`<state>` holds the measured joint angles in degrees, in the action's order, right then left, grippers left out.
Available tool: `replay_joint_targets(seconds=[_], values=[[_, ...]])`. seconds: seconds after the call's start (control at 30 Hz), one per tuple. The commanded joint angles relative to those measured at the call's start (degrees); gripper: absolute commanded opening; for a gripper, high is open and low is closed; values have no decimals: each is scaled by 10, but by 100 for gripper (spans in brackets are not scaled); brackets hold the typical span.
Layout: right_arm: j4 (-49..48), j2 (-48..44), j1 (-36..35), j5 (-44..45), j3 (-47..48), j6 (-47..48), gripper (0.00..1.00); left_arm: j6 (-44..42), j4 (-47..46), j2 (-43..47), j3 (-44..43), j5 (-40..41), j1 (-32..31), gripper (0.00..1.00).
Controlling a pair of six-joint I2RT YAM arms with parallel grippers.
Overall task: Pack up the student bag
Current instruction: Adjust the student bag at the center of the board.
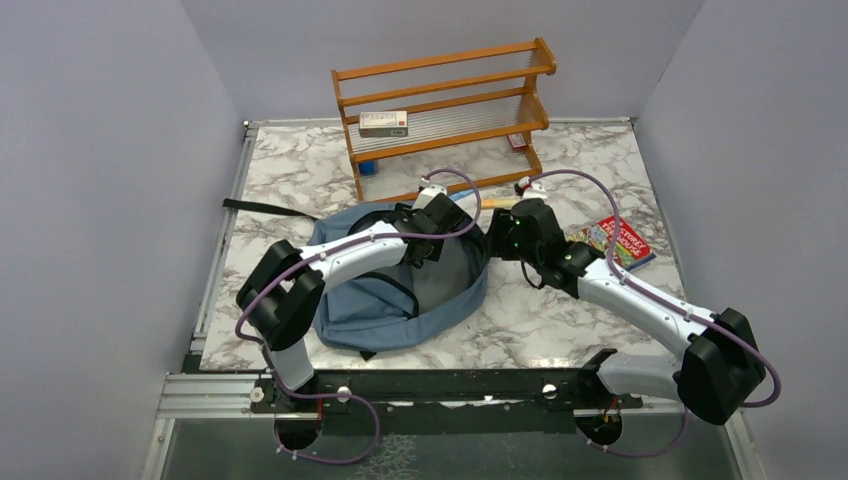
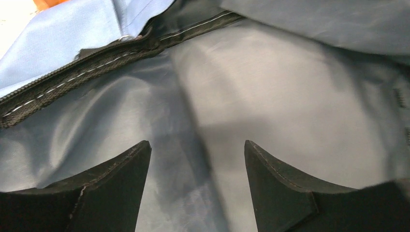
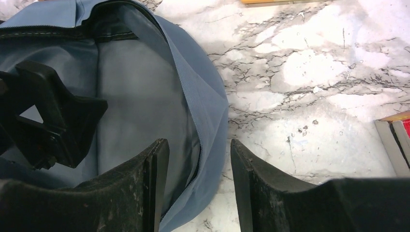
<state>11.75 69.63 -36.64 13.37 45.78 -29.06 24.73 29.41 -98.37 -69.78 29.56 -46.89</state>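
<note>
The fold of grey inner lining is between my left gripper's fingers. My left gripper needs to go down deeper into the bag's opening next, then close on the fold.
The student bag (image 1: pixel 375 300) lies unzipped in the middle of the marble table, dusty blue with a grey lining (image 2: pixel 270 96) and a black zipper edge (image 2: pixel 96 63). My left gripper (image 1: pixel 432 228) is inside the bag's mouth. It stands open (image 2: pixel 197 145), with only lining between its fingers. My right gripper (image 1: pixel 497 240) hangs at the bag's right rim, also open (image 3: pixel 199 142). The blue rim (image 3: pixel 205 101) runs through the gap between its fingers without being pinched. In the right wrist view the left gripper (image 3: pixel 53 116) shows dark inside the bag.
A colourful book (image 1: pixel 612 243) lies on the table right of the bag, its corner (image 3: pixel 395 140) also in the right wrist view. A wooden rack (image 1: pixel 445 100) stands at the back with a white box (image 1: pixel 383 123) on its shelf. A black strap (image 1: pixel 265 208) trails left.
</note>
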Motion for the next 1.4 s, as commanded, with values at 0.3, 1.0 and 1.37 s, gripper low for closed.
replay_joint_targets(seconds=[0.3, 1.0, 1.37], values=[[2, -15, 21, -7, -25, 2, 55, -5, 108, -69, -24, 91, -23, 74], [1, -16, 25, -20, -33, -4, 55, -8, 133, -79, -9, 132, -24, 20], [6, -53, 25, -58, -25, 0, 55, -48, 132, 21, -67, 119, -22, 0]])
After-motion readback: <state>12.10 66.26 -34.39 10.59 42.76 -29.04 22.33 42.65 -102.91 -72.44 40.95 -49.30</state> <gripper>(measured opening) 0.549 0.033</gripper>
